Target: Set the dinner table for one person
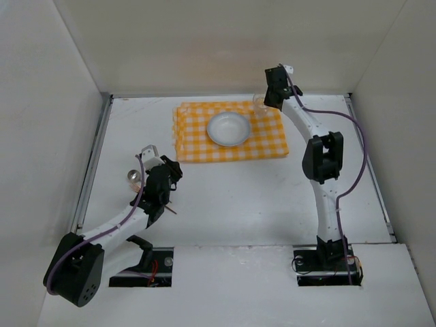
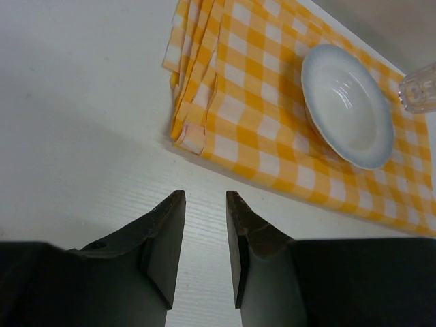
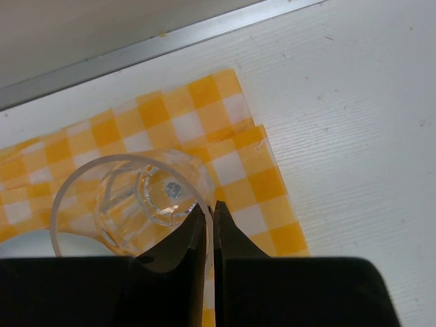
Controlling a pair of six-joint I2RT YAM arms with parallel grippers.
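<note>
The checked patch at the cloth's back corner [image 1: 264,114] [image 3: 197,136] beyond the plate is bare, so my right gripper needs to lower the clear glass onto it next and let go.
The white dinner table [image 1: 231,204] carries an orange-and-white checked cloth [image 1: 230,131] at the back middle. A white plate [image 1: 228,129] sits on the cloth, seen also in the left wrist view as plate [image 2: 347,105]. At the cloth's back right corner my right gripper [image 3: 210,208] is shut on the rim of a clear glass [image 3: 136,197], one finger inside and one outside. From above, the glass [image 1: 259,101] shows beside the right gripper [image 1: 269,99]. My left gripper [image 2: 206,197] hangs open over bare table, nothing between its fingers, short of the cloth's folded left edge [image 2: 194,133].
A small round shiny object [image 1: 133,178] lies on the table just left of the left arm. White walls stand on three sides, with metal edge strips [image 1: 95,163] along the table. The right arm [image 1: 320,160] reaches along the cloth's right side.
</note>
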